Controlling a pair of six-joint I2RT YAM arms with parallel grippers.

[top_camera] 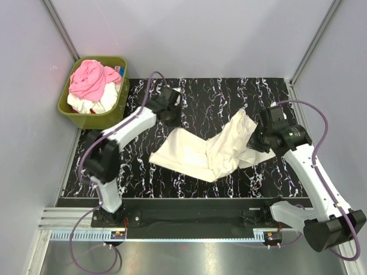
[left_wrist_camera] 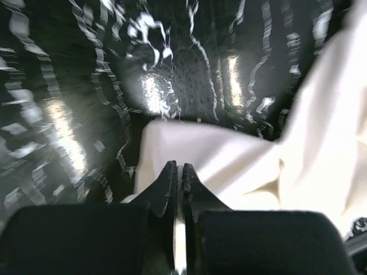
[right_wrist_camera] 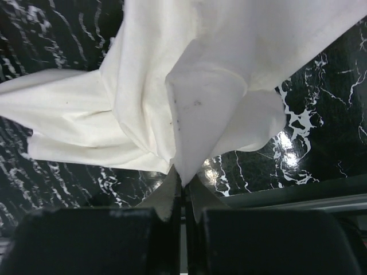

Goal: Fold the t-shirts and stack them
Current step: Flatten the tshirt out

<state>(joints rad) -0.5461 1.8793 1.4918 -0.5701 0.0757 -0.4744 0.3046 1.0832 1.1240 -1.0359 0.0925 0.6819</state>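
Note:
The t-shirt's corner goes toward the green bin [top_camera: 121,100] next for my left gripper to release, as bare mat beside the bin lies to the gripper's left in the top view.
A cream t-shirt [top_camera: 200,150] lies crumpled across the middle of the black marbled mat [top_camera: 143,183]. My right gripper [top_camera: 256,139] is shut on a fold of its right side, and the cloth hangs bunched from the jaws in the right wrist view [right_wrist_camera: 195,103]. My left gripper [top_camera: 175,121] is at the shirt's far left corner. Its jaws are shut, with a thin strip of cream cloth [left_wrist_camera: 229,160] showing between them. More shirts, pink [top_camera: 89,79] and white, are piled in the green bin [top_camera: 121,100].
The green bin stands on the mat at the back left. Grey walls enclose the table on three sides. A metal rail [top_camera: 189,232] and both arm bases run along the near edge. The mat's bare glossy surface [left_wrist_camera: 172,69] lies beyond the shirt's edge.

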